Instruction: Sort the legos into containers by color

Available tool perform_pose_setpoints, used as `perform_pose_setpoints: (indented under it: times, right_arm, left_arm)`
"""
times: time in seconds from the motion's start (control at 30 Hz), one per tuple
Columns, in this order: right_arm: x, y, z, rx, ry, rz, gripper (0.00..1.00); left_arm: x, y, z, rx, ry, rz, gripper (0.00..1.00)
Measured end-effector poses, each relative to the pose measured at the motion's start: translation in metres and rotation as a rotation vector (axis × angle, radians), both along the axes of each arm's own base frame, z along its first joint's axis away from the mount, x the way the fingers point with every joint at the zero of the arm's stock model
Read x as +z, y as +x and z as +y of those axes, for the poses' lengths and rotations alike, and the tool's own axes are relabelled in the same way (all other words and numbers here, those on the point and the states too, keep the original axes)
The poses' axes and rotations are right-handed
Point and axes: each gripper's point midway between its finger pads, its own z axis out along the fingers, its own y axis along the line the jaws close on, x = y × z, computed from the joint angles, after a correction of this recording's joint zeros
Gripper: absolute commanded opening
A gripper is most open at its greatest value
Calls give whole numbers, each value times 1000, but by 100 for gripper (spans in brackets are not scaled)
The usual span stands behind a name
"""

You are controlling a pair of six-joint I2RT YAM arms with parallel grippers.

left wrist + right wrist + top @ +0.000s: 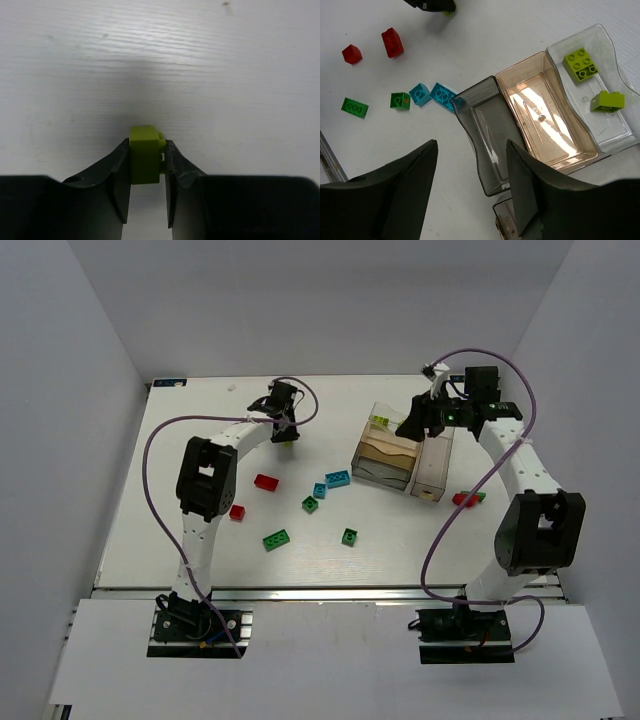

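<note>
Next, my left gripper rises from the table, turns toward the clear box [615, 120] and brings the lego over it, since that box already holds lime legos.
My left gripper [146, 145] is shut on a lime yellow-green lego [144, 162], low over the white table at the far left of centre [285, 430]. My right gripper [472, 146] is open and empty, hovering above the containers [385, 455]. These are a grey box [485, 130], a brownish box [545, 115] and a clear box [615, 120] holding two lime legos [581, 64]. A longer narrow box [432, 468] stands to their right. Loose on the table are red legos [266, 481], green legos [277, 539] and cyan legos [338, 479].
A red and a green lego [465, 499] lie right of the long box, near the right arm. The grey and brownish boxes look empty. White walls enclose the table on the left, back and right. Purple cables loop off both arms.
</note>
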Motion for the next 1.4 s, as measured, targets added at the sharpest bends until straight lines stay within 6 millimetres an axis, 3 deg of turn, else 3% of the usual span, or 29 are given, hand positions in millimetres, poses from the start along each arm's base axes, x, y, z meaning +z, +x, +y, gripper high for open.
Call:
perform_pose_setpoints:
  times: [0.1,0.13,0.23,0.37,0.5,0.6,0.7,0.9,1.0,1.4]
  right_arm:
    - [-2,-6,-4,-29,-7,8,35]
    - [-2,-7,-6,-44,-12,6,19]
    - [-2,-11,-15,-90,-21,8,0]
    - [-4,-16,-24,-137,-27,7,0]
    - [-10,-22,-30,-163,-31,12,2]
    - [-14,-23,-32,-179,-29,26,4]
    - [-12,-22,-33,-184,-27,23,5]
    - [-14,-21,-36,-195,-26,29,7]
    - [-16,-20,-44,-218,-25,32,7]
    - [-10,-23,-51,-238,-18,12,12]
  left_arm:
    - [12,0,-35,-103,-158,-24,8]
    - [19,0,-50,-148,-230,-42,8]
    - [48,-2,-99,-280,-460,-94,8]
    - [97,-1,-151,-418,-677,-170,10]
    - [156,14,-197,-540,-833,-285,12]
    - [178,21,-222,-593,-911,-338,14]
    - [177,23,-239,-614,-964,-343,15]
    - [120,17,-260,-570,-1011,-220,19]
    - [102,14,-268,-554,-1013,-192,21]
    - [99,16,-279,-510,-984,-232,31]
